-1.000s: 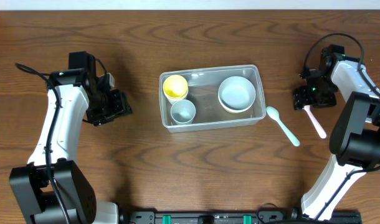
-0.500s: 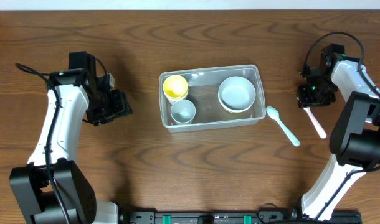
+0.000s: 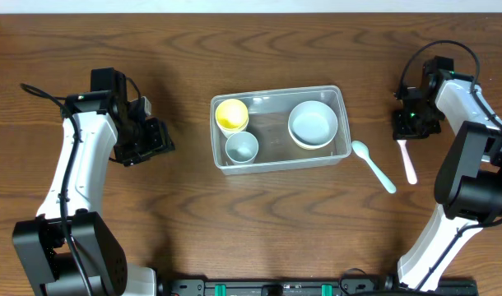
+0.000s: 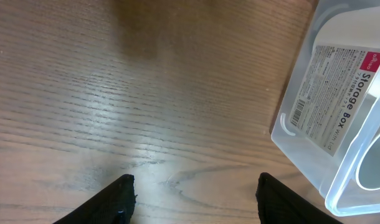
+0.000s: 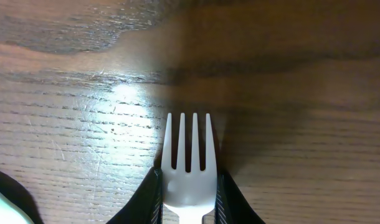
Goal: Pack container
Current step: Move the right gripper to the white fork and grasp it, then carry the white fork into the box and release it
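My right gripper lifts the pale fork over the container next. It then lowers the fork between the pale blue cup and white bowl, where the container's bottom (image 3: 272,138) is empty.
The clear container (image 3: 280,162) sits mid-table and holds a yellow cup (image 3: 231,114), a pale blue cup (image 3: 242,147) and a white bowl (image 3: 313,124). Its labelled corner (image 4: 339,106) fills the right of the left wrist view. A pale fork (image 3: 407,160) lies on the table at the far right. My right gripper (image 3: 412,123) is shut on its head; the wrist view has the tines (image 5: 189,146) sticking out past the gripper (image 5: 189,182), with both jaws touching the head. My left gripper (image 3: 146,140) hovers open left of the container, with only bare wood between its fingers (image 4: 121,194).
A mint green spoon (image 3: 373,164) lies on the wood between the container and the fork, its bowl near the container's right end. Its pale tip shows at the lower left corner of the right wrist view (image 5: 6,208).
My right gripper's jaws have closed onto the fork's head, and the fork's handle has swung from slanting right to pointing nearly straight toward the front edge. The left arm has not moved.
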`<state>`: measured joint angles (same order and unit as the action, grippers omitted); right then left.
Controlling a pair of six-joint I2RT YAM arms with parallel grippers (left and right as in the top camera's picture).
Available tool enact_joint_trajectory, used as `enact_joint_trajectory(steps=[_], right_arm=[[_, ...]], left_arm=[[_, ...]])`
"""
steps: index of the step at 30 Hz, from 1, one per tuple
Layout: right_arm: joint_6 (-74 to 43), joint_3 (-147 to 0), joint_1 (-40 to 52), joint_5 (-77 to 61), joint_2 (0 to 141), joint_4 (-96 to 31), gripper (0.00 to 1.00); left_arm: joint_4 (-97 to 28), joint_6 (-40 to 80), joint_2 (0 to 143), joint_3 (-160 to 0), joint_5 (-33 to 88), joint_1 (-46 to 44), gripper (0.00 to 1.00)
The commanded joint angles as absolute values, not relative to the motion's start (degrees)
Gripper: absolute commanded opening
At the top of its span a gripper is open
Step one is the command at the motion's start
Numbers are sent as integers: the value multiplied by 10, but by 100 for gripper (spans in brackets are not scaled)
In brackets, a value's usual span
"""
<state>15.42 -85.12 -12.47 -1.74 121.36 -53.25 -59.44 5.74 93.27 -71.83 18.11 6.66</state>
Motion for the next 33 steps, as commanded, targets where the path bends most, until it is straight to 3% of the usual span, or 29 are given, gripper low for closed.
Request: enact_joint_trajectory(steps=[1,8,16,23,33], right_arm=[[135,-852,-116,-35,1228,-532,3],[122,-887,-109,-52,1183,-563,2],[125,-950,-54,-70,1036,-601,1],[223,-958,94,-72,939,-597,1],[372,-955,298,-71,980,-609,1]], left_arm=[[-595,50,932,-724,188,68,63],[-595,50,932,-724,188,68,63],[-595,50,932,-724,188,68,63],[-595,50,932,-724,188,68,63],[-595,50,932,-724,188,68,63]])
